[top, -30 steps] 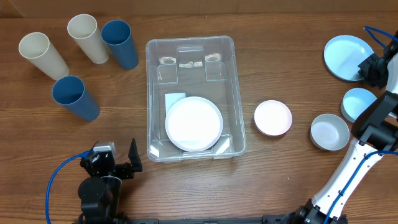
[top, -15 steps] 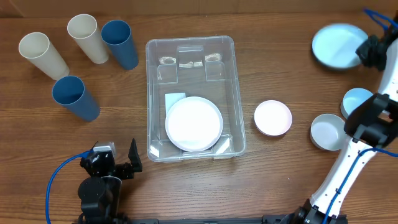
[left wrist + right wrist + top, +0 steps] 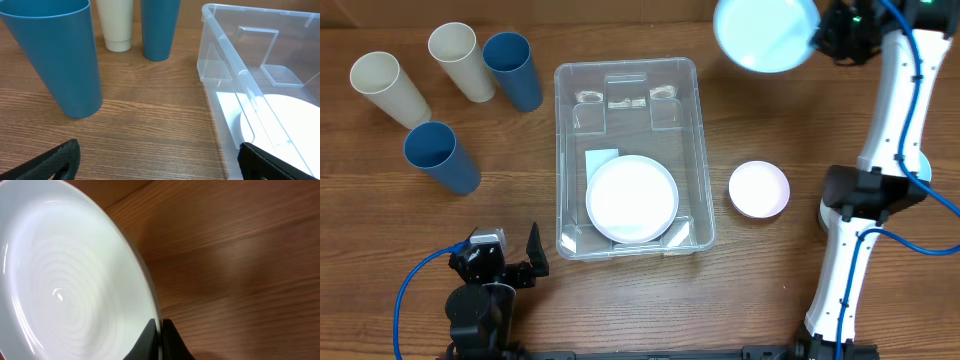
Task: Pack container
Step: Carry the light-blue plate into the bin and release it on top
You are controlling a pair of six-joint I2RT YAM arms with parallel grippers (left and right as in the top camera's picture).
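Note:
I should move my right gripper back and to the left in the overhead view next, then put the light blue plate (image 3: 764, 33) down onto the white plate (image 3: 631, 198).
The clear plastic container (image 3: 572, 120) stands mid-table with a white plate (image 3: 631, 198) in its near end; it also shows in the left wrist view (image 3: 235, 65). My right gripper (image 3: 817, 36) is shut on the rim of a light blue plate (image 3: 764, 33), held in the air past the container's far right corner. In the right wrist view the fingers (image 3: 160, 335) pinch the light blue plate's (image 3: 65, 285) edge. My left gripper (image 3: 525, 262) is open and empty near the table's front edge, left of the container.
Two blue cups (image 3: 513, 70) (image 3: 441, 156) and two cream cups (image 3: 461, 60) (image 3: 388, 87) stand at the left. A pink-white bowl (image 3: 758, 188) sits right of the container. The right arm hides the bowls at the far right.
My right gripper has lifted the light blue plate and carried it left and toward the far edge, nearer the container. The left arm has not moved.

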